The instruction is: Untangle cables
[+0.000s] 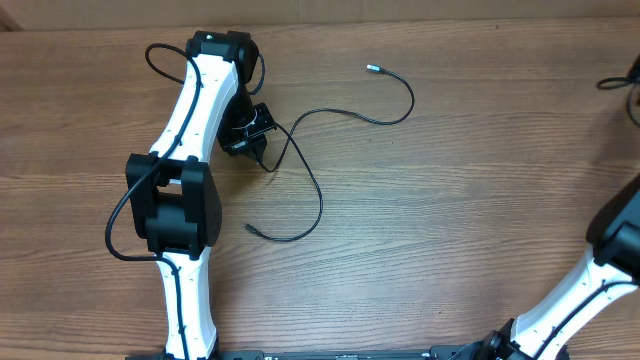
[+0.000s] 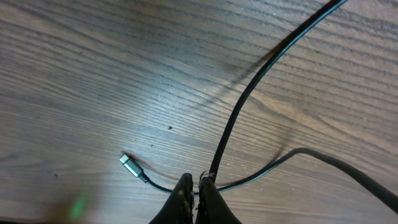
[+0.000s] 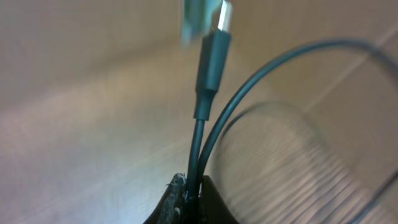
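My left gripper should release the cable's bend on the open tabletop next, to the right in the overhead view.
A thin black cable (image 1: 318, 190) lies on the wooden table, running from a silver plug (image 1: 372, 69) at the back in a loop to a free end (image 1: 250, 228) nearer the front. My left gripper (image 1: 267, 159) is shut on this cable at its bend. In the left wrist view the shut fingers (image 2: 199, 185) pinch the cable (image 2: 231, 124), and a silver plug (image 2: 129, 163) lies just to the left. My right gripper (image 3: 191, 186) is shut on a second cable (image 3: 200, 140), doubled between the fingers, whose silver plug (image 3: 221, 15) points away. A bit of that cable (image 1: 610, 82) shows at the overhead's right edge.
The left arm (image 1: 185, 150) stretches from the front edge towards the back left, with its thicker black wire (image 1: 118, 215) looping beside it. The right arm (image 1: 600, 270) rises at the front right and leaves the overhead view. A thicker dark cord (image 2: 348, 171) crosses the left wrist view's right side.
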Controlling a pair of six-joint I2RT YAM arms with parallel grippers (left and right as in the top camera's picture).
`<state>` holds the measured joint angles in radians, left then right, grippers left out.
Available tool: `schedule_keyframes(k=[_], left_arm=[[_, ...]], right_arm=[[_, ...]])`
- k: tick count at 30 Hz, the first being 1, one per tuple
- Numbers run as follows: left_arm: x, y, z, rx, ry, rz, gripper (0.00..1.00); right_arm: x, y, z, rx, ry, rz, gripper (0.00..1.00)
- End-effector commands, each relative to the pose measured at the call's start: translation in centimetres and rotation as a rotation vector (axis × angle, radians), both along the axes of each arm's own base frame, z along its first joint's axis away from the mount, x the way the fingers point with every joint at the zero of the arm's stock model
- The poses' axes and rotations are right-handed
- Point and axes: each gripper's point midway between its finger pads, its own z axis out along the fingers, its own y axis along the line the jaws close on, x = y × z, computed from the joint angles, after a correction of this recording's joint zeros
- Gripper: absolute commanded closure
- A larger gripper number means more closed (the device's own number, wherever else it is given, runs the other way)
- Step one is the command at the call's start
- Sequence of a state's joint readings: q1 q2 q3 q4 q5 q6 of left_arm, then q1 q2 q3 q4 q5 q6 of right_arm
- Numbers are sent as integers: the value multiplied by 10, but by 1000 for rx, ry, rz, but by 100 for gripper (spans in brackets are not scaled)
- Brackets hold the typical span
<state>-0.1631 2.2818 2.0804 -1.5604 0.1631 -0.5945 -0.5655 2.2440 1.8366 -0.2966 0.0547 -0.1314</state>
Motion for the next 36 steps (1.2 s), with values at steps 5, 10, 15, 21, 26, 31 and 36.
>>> schedule_keyframes(k=[5, 10, 15, 21, 26, 31, 36], left_arm=[[2, -4, 1, -5, 1, 38, 96], [6, -8, 1, -9, -15, 32, 96], [15, -23, 0, -54, -60, 18, 96], [20, -45, -1, -83, -113, -93, 96], [28, -88, 3, -206, -201, -247, 96], [29, -102, 0, -166, -245, -338, 96], [27, -97, -3, -78, -247, -370, 96]], right_arm=[[18, 34, -8, 148, -45, 3, 46], [21, 71, 59, 156, -59, 46, 0], [-11, 120, 135, 258, -71, 14, 0], [-59, 197, 167, 447, -7, 45, 0], [-91, 246, 150, 517, 163, 93, 0], [-116, 278, 130, 556, 324, 115, 0], [-125, 290, 125, 564, 375, 127, 0]])
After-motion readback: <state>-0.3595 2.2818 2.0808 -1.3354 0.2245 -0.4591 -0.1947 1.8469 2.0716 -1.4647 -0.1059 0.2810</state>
